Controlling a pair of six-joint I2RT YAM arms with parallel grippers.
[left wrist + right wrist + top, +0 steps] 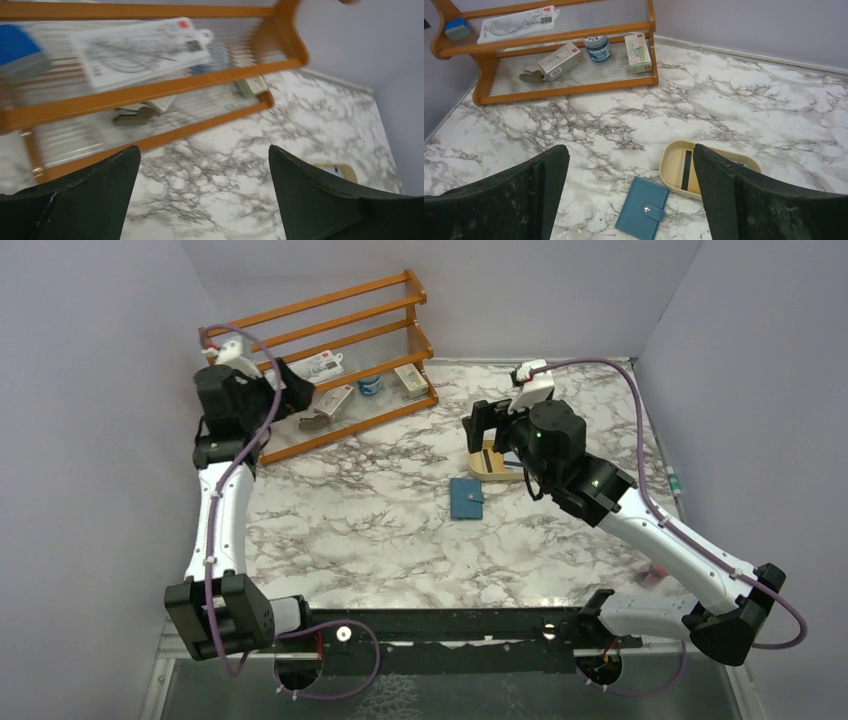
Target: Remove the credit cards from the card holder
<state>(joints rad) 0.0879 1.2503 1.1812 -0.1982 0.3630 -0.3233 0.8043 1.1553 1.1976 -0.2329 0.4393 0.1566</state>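
The left gripper lowers and tilts level onto the front bar's near end [21, 116] beside the blue box next, because the rack [150, 90] stands at an angle to the back wall.
The teal card holder [466, 498] lies closed on the marble table, its tab snapped shut; it also shows in the right wrist view [642, 209]. No card shows in it. A pale card with a black stripe [687, 170] lies in the tan oval tray [673, 156] just right of the holder. My right gripper [630, 150] is open and empty, hovering above the holder and tray; in the top view it [489, 430] is over the tray [505, 476]. My left gripper [203, 150] is open and empty, raised by the wooden rack [150, 90], far left of the holder.
The orange wooden rack [340, 360] stands at the back left with small boxes, a blue jar [597, 47] and a staple remover [530, 76] on its shelves. Grey walls close in the table on the left, back and right.
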